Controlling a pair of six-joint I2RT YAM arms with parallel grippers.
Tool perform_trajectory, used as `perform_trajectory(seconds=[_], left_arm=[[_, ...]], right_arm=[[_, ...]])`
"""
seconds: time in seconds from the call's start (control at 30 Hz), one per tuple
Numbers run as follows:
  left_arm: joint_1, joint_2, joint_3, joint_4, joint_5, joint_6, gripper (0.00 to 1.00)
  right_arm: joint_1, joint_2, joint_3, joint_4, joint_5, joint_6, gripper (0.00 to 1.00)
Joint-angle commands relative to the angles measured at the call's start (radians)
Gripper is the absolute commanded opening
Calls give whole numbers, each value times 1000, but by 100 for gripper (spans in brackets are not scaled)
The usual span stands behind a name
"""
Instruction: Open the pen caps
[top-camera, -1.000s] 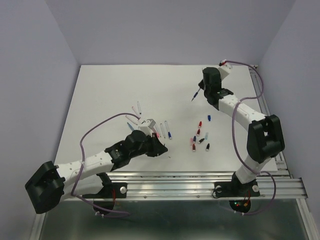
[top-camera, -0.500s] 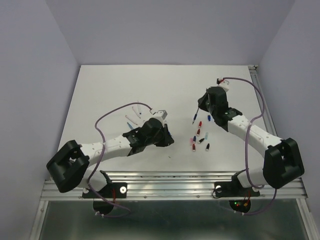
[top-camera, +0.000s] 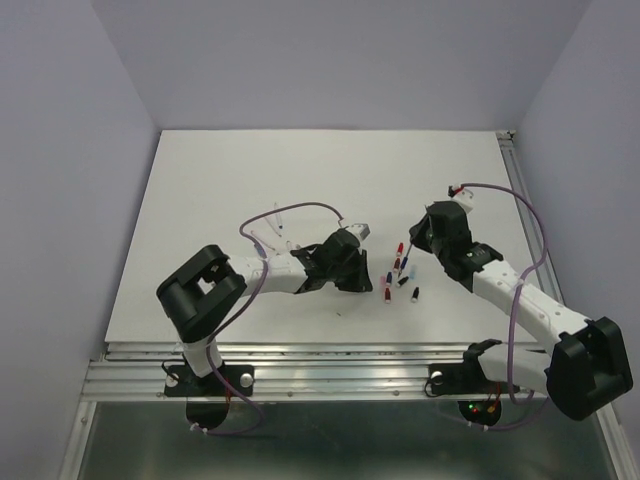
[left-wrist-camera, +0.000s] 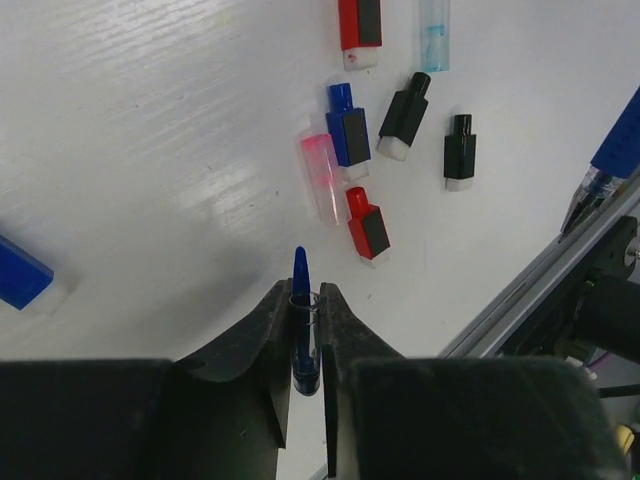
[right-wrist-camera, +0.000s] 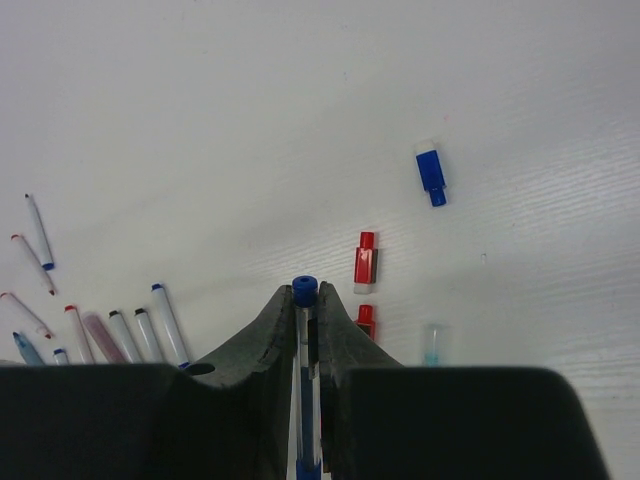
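The right gripper moves down and to its left in the top view next, to the uncapped pens lying there, and releases the bared pen.
My left gripper (left-wrist-camera: 303, 300) is shut on a clear pen cap with a blue pointed clip (left-wrist-camera: 301, 290). It hovers just left of the loose caps in the top view (top-camera: 362, 282). My right gripper (right-wrist-camera: 306, 297) is shut on a clear pen with a blue end (right-wrist-camera: 305, 291); in the top view it (top-camera: 421, 238) is right of the caps. That pen's blue grip and tip show in the left wrist view (left-wrist-camera: 608, 160). Loose red (left-wrist-camera: 367, 225), blue (left-wrist-camera: 347, 125) and black (left-wrist-camera: 459, 150) caps lie between the grippers (top-camera: 400, 275).
Several uncapped pens (right-wrist-camera: 165, 322) lie in a group beyond the left arm (top-camera: 272, 228) and partly under it. A lone blue cap (right-wrist-camera: 432, 175) lies farther out. The metal rail (top-camera: 340, 352) runs along the table's near edge.
Both arms have swung in toward the loose caps: the left gripper moved right with its cap, and the right gripper came nearer and lower with its pen.
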Motion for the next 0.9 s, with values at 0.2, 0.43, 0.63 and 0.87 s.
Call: perform_trajectory(seconds=[0.2,0.43,0.63,0.87], left_arm=[[-20,42,72,2,44,19,53],[-21,24,72,-11,44,28,66],[-21,-74,58,-35,10,48,90],[32,-310,-12,-124,-152,56,99]], right_arm=[[-6,-39,-20,-17,15,2,4],[-6,-58,-20,-24,9,-3,4],[-6,-56,-14,-9,-44,-44,5],[-5,-16,-19,81,-242,-125,5]])
